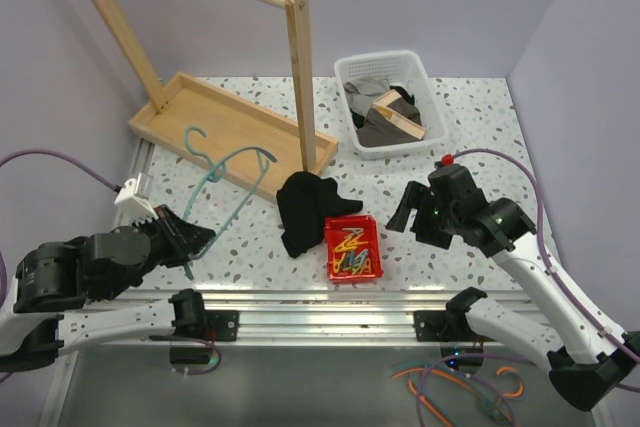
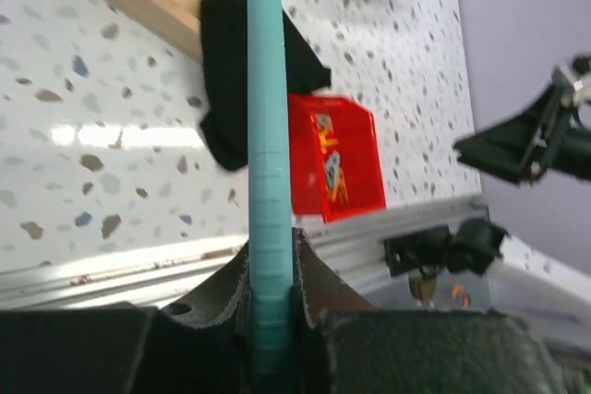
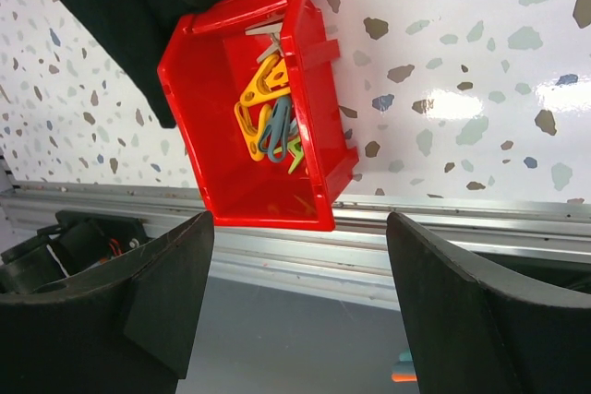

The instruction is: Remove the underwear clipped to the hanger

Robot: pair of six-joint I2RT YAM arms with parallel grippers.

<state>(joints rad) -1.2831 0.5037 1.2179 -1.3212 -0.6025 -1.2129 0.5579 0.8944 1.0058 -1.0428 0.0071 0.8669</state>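
My left gripper will rise outward, bring the hook over the rack's top bar and let go of it there, since the black underwear (image 1: 303, 209) lies off the teal hanger.
The teal hanger (image 1: 228, 179) is tilted above the table's left side, its hook (image 1: 195, 137) toward the wooden tray. My left gripper (image 1: 193, 243) is shut on its lower end; in the left wrist view the teal wire (image 2: 270, 136) runs straight up from between the closed fingers (image 2: 314, 283). The black underwear (image 1: 303, 209) lies crumpled on the table just right of the hanger's far end, touching the red bin, and shows behind the wire (image 2: 222, 62) and at a corner (image 3: 111, 6). My right gripper (image 1: 408, 209) hangs open and empty right of the bin (image 3: 300, 256).
A red bin (image 1: 352, 249) holds coloured clips (image 3: 268, 117) near the front edge. A tall wooden rack (image 1: 298, 77) stands on a wooden tray (image 1: 200, 112) at the back left. A white basket (image 1: 435, 107) with grey and tan cloths sits at the back right.
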